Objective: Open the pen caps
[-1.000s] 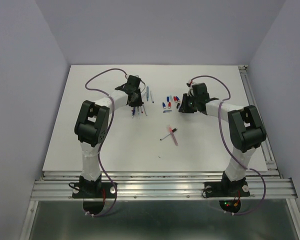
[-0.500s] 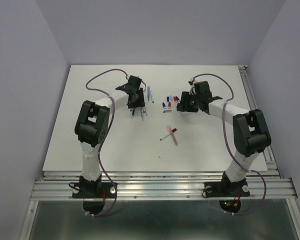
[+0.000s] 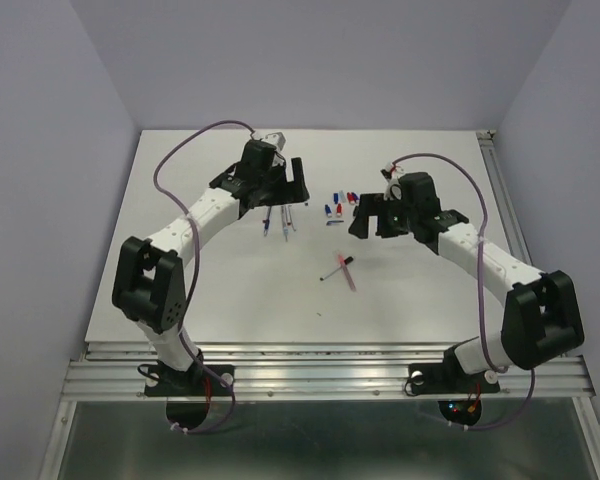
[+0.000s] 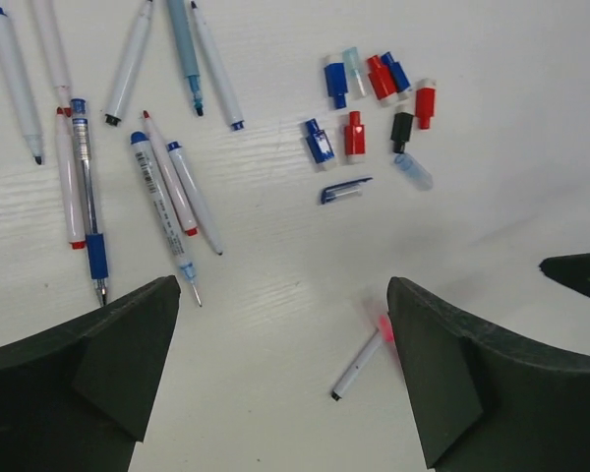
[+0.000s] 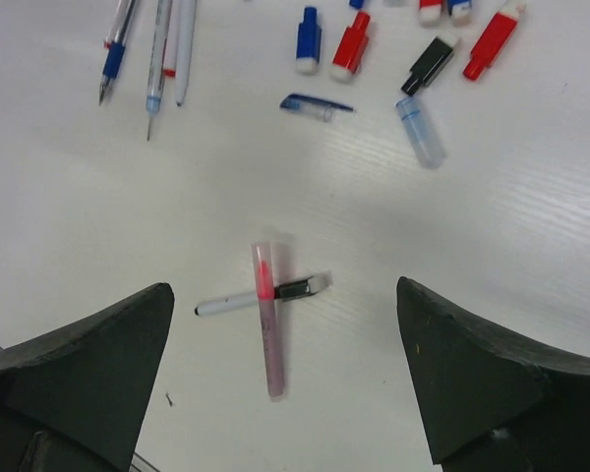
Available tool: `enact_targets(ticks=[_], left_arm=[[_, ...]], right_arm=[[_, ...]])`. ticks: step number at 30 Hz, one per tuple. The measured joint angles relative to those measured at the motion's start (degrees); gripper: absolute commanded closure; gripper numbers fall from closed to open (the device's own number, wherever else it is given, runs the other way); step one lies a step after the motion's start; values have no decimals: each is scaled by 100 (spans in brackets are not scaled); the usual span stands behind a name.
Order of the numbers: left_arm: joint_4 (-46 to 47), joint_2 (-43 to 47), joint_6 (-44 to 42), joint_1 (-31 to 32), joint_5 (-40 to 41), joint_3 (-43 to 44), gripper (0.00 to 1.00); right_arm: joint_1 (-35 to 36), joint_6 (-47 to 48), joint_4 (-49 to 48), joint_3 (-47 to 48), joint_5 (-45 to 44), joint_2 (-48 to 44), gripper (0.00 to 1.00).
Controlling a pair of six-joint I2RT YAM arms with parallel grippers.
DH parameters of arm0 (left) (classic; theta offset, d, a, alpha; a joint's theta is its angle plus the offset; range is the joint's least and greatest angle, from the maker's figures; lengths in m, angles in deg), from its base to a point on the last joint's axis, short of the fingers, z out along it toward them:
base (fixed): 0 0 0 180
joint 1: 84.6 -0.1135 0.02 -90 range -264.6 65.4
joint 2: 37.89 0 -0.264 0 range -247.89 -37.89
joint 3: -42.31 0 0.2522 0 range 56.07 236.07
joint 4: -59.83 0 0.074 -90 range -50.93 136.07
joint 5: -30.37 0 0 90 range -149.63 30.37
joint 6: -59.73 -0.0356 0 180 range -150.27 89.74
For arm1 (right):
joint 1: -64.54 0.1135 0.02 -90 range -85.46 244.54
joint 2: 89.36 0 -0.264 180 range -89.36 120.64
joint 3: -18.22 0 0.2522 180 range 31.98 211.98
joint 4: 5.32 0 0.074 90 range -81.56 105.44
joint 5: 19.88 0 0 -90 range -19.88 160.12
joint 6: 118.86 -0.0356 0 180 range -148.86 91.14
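Note:
My right gripper lowers its open fingers back onto the translucent pink pen's body [image 3: 350, 279] [image 5: 272, 346] next, clear of the white pen. The pink pen's body lies below and back of it.
Several loose pen caps [image 4: 355, 135] in red, blue and black lie in a cluster [image 3: 338, 205] on the white table between the arms; the right wrist view shows them [image 5: 351, 45] at its top edge. A white pen with a black cap [image 5: 303, 288] lies crossed under a translucent pink pen [image 5: 269, 339] nearer the front [image 3: 338, 270]. Uncapped pen barrels [image 4: 167, 187] lie in a loose row to the left. My left gripper [image 3: 283, 186] hovers open above the pens and holds nothing [image 4: 285, 369]. My right gripper [image 3: 374, 216] is open and empty above the crossed pens [image 5: 285, 379].
The white table [image 3: 220, 290] ends at a metal rail [image 3: 310, 350] at the front. Purple walls close in the left, back and right. A blue clip cap [image 5: 316, 105] and a clear bluish cap [image 5: 420, 130] lie just below the cluster.
Both grippers have gone from nearly shut to wide open. The left arm has stretched out and its gripper risen and moved back; the right arm has swung out as well.

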Motion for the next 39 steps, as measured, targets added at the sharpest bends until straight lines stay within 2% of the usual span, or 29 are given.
enact_targets(ticks=[5,11,12,13,17,21,24,25,28,30,31,36,39], left_arm=[[234,828,46,63,-201,-688,1],[245,1272,258,68,-247,-1467,1],[264,1320,295,68,-247,-1574,1],[264,1373,332,68,-247,-1668,1],[271,1576,459,68,-275,-1904,1],[339,1670,531,68,-299,-1915,1],[376,1672,568,68,-332,-1915,1],[378,1674,573,68,-337,-1915,1],[398,1676,575,68,-334,-1915,1],[422,1676,575,68,-334,-1915,1],[426,1676,577,68,-332,-1915,1],[439,1676,577,68,-334,-1915,1],[450,1676,579,68,-334,-1915,1]], right_arm=[[671,238,284,-570,-236,-463,0],[1285,339,352,-942,-420,-459,4],[1333,339,267,-1027,-428,-431,10],[1353,341,201,-1106,-435,-380,13],[1408,402,-181,-1346,-498,-105,16],[1416,549,-424,-1449,-535,254,30],[1416,627,-573,-1421,-542,459,34],[1423,636,-627,-1412,-542,496,40],[1469,632,-684,-1399,-540,549,47],[1537,621,-697,-1399,-592,584,48],[1574,612,-708,-1399,-616,599,53],[1762,551,-767,-1360,-844,675,63],[1832,503,-789,-1342,-949,713,76]])
